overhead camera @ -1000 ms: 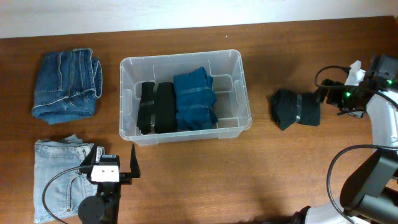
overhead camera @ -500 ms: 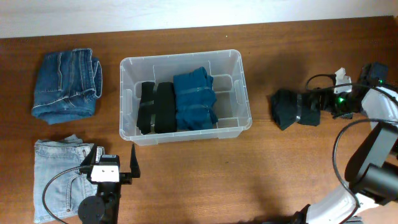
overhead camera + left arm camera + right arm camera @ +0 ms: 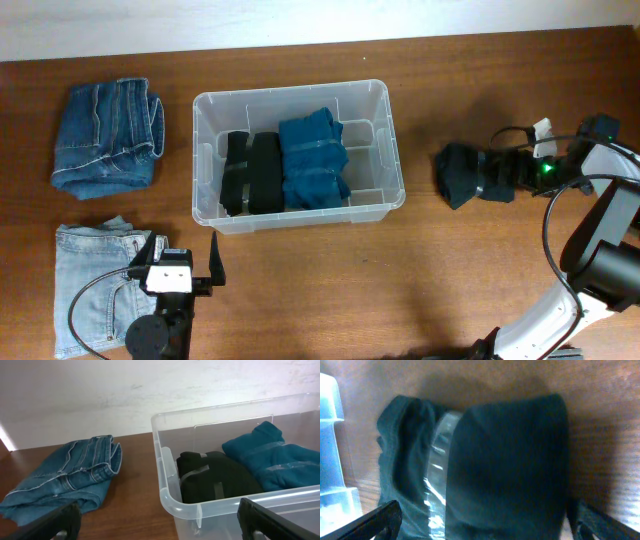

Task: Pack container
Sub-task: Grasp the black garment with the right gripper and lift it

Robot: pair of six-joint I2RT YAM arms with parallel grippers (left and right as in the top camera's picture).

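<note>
My right gripper moves a little toward the container next, farther onto the dark bundle's end [image 3: 500,175] [image 3: 494,492], then closes, since its open fingers already straddle the cloth.
The clear plastic container [image 3: 290,93] stands mid-table and holds a black taped clothing bundle [image 3: 250,172] and a teal one [image 3: 313,160]. A dark teal taped bundle [image 3: 465,175] lies on the table to its right. My right gripper [image 3: 505,172] is open at this bundle's right end. In the right wrist view its fingers [image 3: 490,527] straddle the dark bundle [image 3: 505,455]. My left gripper [image 3: 175,264] is open and empty in front of the container's front left corner. The left wrist view shows the gripper [image 3: 160,527], the container's rim [image 3: 200,505] and the black bundle [image 3: 215,477].
Folded dark blue jeans [image 3: 108,135] lie at the back left and also show in the left wrist view [image 3: 70,480]. Light blue jeans [image 3: 95,285] lie at the front left beside my left arm. The container's corner [image 3: 332,450] shows at the left of the right wrist view.
My right gripper has moved left and closed in on the dark teal bundle's right end. The left arm and the bundles have not moved.
</note>
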